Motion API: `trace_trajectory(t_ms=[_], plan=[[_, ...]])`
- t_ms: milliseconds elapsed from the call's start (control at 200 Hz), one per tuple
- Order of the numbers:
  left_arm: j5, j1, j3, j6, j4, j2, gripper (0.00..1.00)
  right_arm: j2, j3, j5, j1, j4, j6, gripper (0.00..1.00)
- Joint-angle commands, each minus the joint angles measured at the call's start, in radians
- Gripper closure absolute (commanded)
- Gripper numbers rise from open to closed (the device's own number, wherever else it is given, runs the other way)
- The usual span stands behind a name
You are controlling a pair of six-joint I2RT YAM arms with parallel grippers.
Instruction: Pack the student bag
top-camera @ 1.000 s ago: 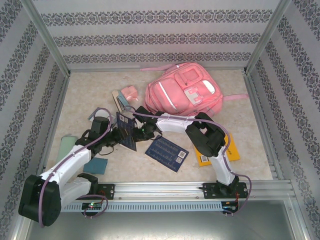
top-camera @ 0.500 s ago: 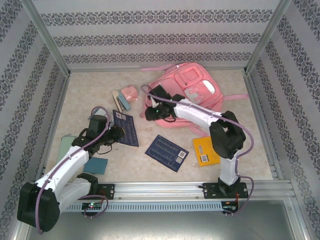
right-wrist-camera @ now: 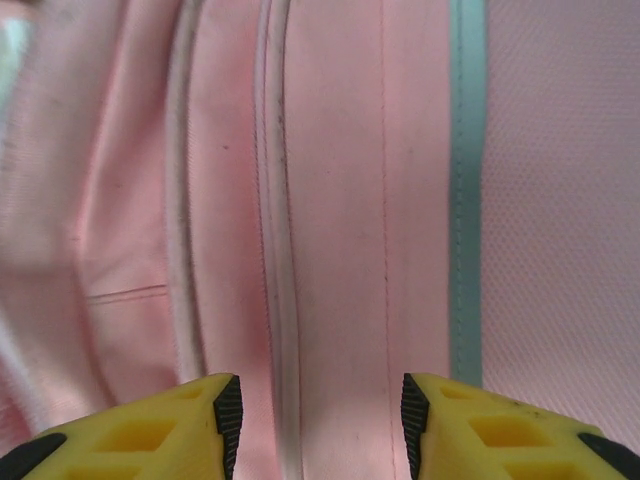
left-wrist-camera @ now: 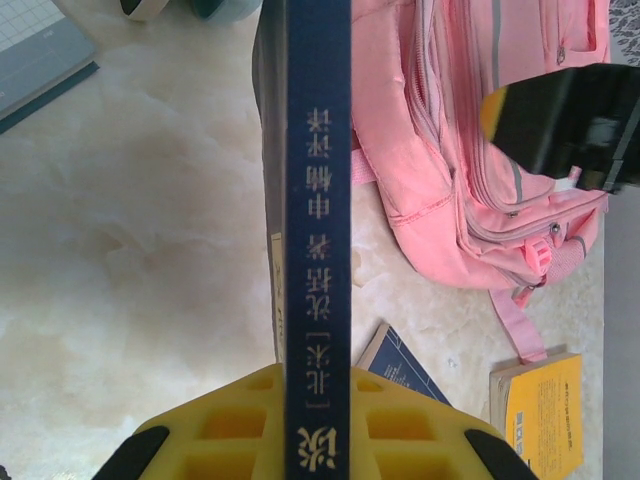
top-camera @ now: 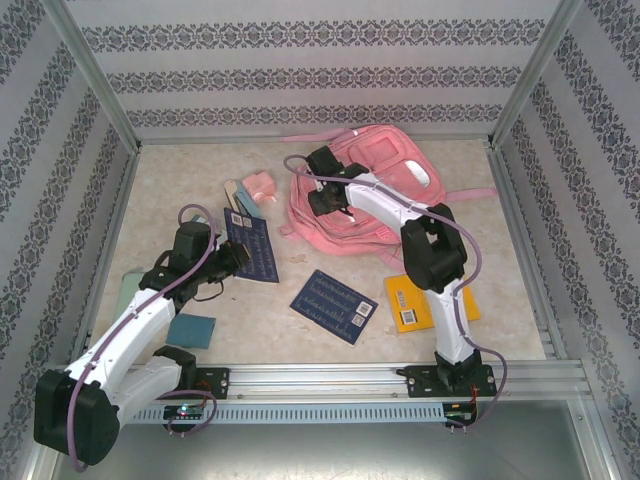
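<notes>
I will lower my right gripper to the corded seam of the pink bag next and grab the bag there.
The student bag [top-camera: 385,185] is a large pink backpack lying flat at the back of the table, with a pale stripe [right-wrist-camera: 465,200] on its fabric [right-wrist-camera: 340,200]. My right gripper [top-camera: 325,200] hovers close over the bag's left part, and in the right wrist view my right gripper [right-wrist-camera: 318,425] is open with only pink fabric beneath. Left of the bag, my left gripper [top-camera: 226,262] is shut on a dark blue book [top-camera: 252,250]. The book stands on edge, its spine [left-wrist-camera: 318,200] towards the camera, clamped between the yellow fingers [left-wrist-camera: 230,430]. The bag [left-wrist-camera: 470,150] lies to its right.
A second dark blue book [top-camera: 335,305] lies flat in the middle, a yellow book [top-camera: 415,305] to its right. A teal pad [top-camera: 192,330] and a pale green sheet [top-camera: 130,290] sit near left. A small pink box [top-camera: 260,185] and stationery are behind the held book.
My right gripper let go near the blue book, swung back right to the bag and opened. My left gripper kept its hold on the book and shifted slightly back.
</notes>
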Motion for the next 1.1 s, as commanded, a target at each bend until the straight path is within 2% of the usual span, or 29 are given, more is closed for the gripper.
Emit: trace_trajectory(t_ms=[0,115,170,235,385,515,669,804,1094], plan=[[-0.001,-0.009,0.041,0.0,-0.015,-0.02,1.0,0.048,0.049,0.037,0.003,-0.068,-0.045,0.53],[-0.001,-0.01,0.052,0.003,-0.016,-0.02,1.0,0.072,0.054,0.048,0.012,-0.068,-0.048,0.55],[0.0,-0.008,0.058,0.004,-0.014,-0.016,1.0,0.09,0.068,0.059,0.01,-0.091,-0.045,0.73],[0.003,-0.01,0.067,0.007,-0.01,-0.01,1.0,0.084,0.07,0.057,0.005,-0.108,-0.032,1.0],[-0.002,-0.01,0.083,0.012,0.018,0.016,1.0,-0.019,0.044,0.042,0.009,-0.1,-0.002,1.0],[0.021,-0.01,0.095,-0.017,0.128,0.069,1.0,-0.119,0.06,0.012,0.001,-0.103,0.024,1.0],[0.104,-0.01,0.143,-0.085,0.299,0.195,1.0,-0.186,0.131,-0.031,-0.019,-0.149,0.05,1.0],[0.131,-0.015,0.178,-0.162,0.454,0.289,1.0,-0.228,0.172,-0.096,-0.055,-0.183,0.117,1.0],[0.104,-0.1,0.299,-0.266,0.696,0.551,1.0,-0.255,0.28,-0.273,-0.137,-0.192,0.281,1.0]])
